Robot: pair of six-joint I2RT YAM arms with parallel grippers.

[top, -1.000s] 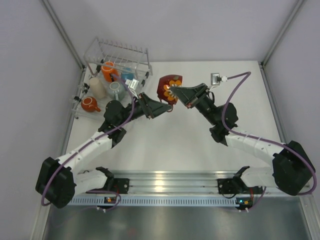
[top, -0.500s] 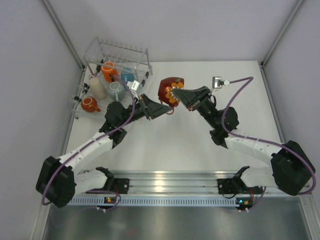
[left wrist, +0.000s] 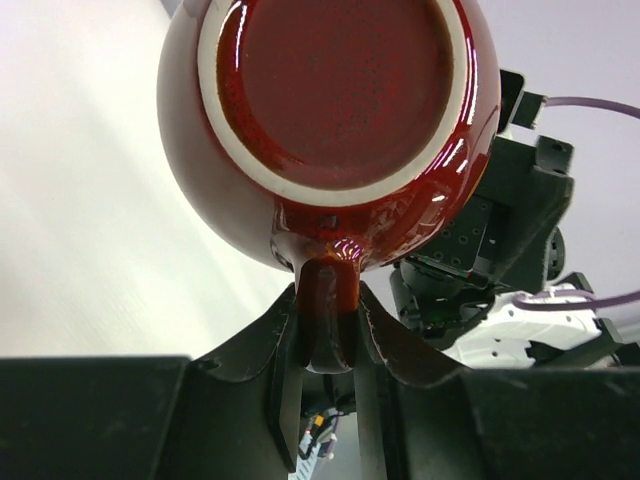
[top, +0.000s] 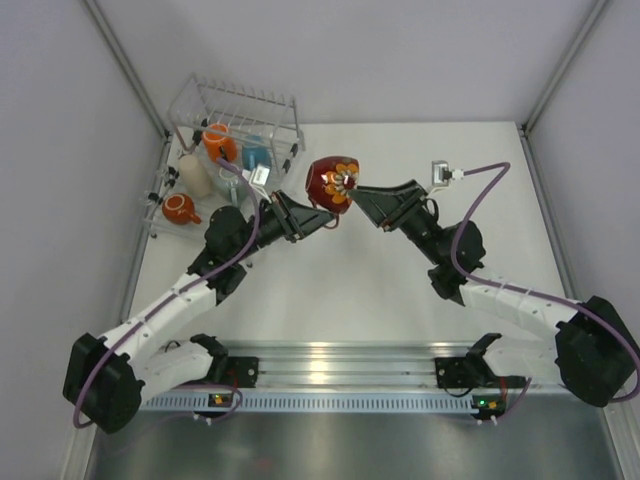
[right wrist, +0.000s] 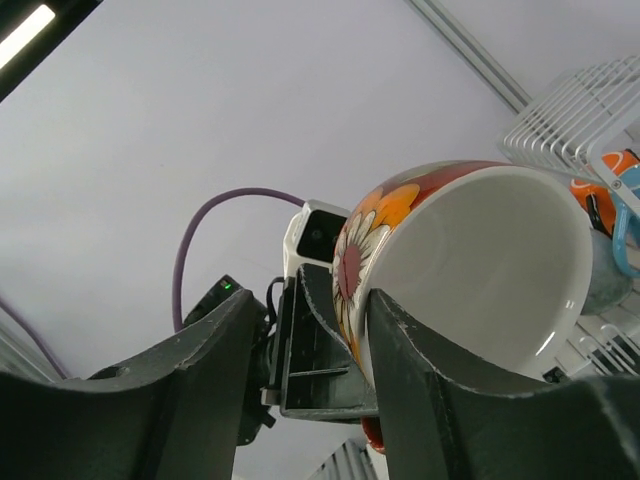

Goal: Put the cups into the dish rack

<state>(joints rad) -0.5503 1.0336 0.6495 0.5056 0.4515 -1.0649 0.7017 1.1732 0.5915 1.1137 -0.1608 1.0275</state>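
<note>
I will swing my left gripper over the rack's near end, tilt it downward, lower it beside the red-orange mug and let go, because the cup's bowl (right wrist: 480, 270) faces sideways.
The wide white cup (top: 328, 178), red outside with an orange flower pattern and a red handle, is held in the air between both arms, right of the dish rack (top: 235, 95). My left gripper (top: 333, 206) is shut on its red handle; the left wrist view shows the cup's red bottom (left wrist: 330, 120) above the left gripper (left wrist: 328, 320). My right gripper (top: 354, 190) is open, one finger inside the cup's white bowl (right wrist: 480, 270), the other apart from it (right wrist: 315, 300). An orange mug (top: 218, 140), a light blue mug (top: 252, 155), a beige tumbler (top: 195, 175) and a small red-orange mug (top: 180, 207) sit in the rack.
The rack stands in the far left corner against the enclosure walls; its white tines (right wrist: 580, 110) show in the right wrist view. A small white camera (top: 438, 172) on a purple cable is mounted on the right arm. A metal rail (top: 340, 360) runs along the near edge.
The cup has shifted a little left and turned, now showing more of its red outside. Only the left gripper has followed it leftward, and the left arm has drawn back slightly.
</note>
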